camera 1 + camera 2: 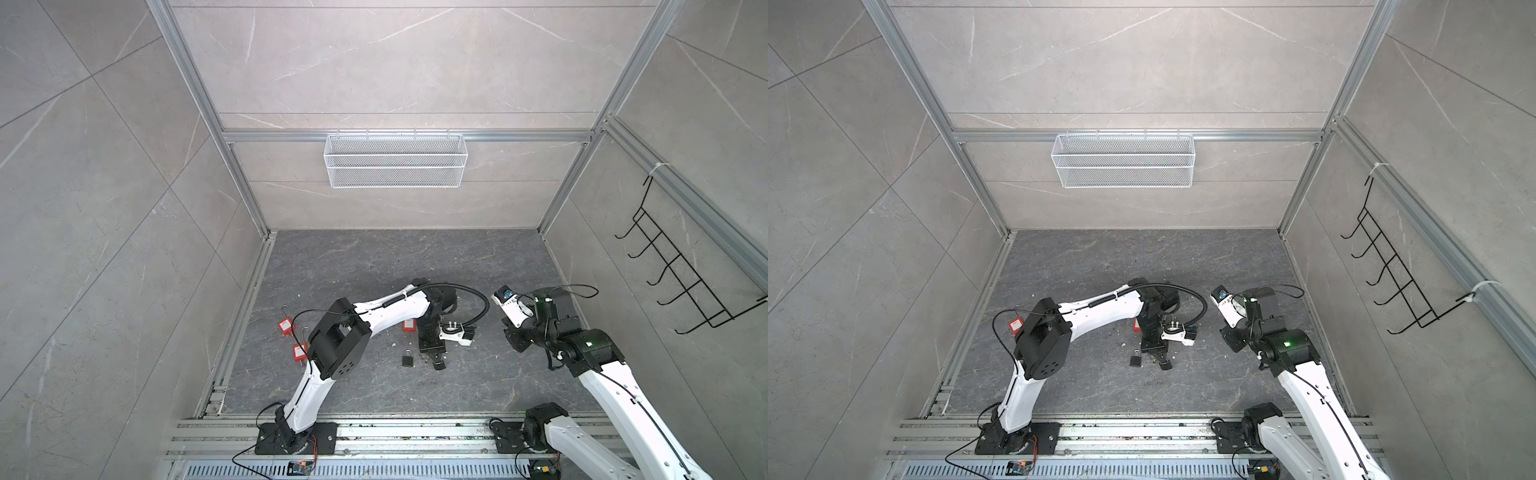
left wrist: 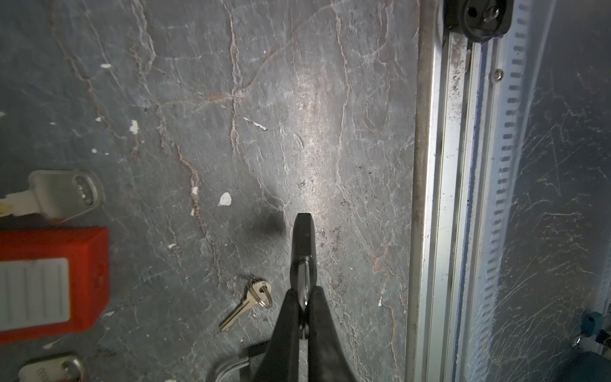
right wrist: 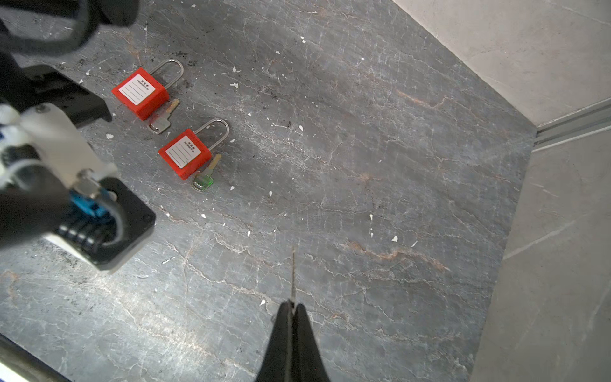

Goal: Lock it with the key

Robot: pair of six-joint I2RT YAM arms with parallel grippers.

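The padlock hangs above its shadow, so my left gripper will next go down toward the bare floor just below it and open to let go of the padlock's shackle.
My left gripper point(image 2: 304, 291) is shut on the shackle of a small black padlock point(image 2: 304, 238), whose body sticks out beyond the fingertips just above the floor. In both top views this padlock point(image 1: 439, 365) point(image 1: 1165, 366) hangs at the tip of the left gripper point(image 1: 436, 358). My right gripper point(image 3: 291, 306) is shut on a thin key point(image 3: 293, 274), seen edge-on with its blade pointing away from the fingers. In a top view the right gripper point(image 1: 512, 337) hovers well to the right of the padlock, apart from it.
A second black padlock point(image 1: 407, 358) lies on the floor by the held one. A loose brass key on a ring point(image 2: 248, 307) lies near the left fingers. Red padlocks point(image 3: 140, 92) point(image 3: 185, 157) with keys lie left, another point(image 1: 409, 325) under the left arm. Aluminium rail point(image 2: 439, 198) borders the floor.
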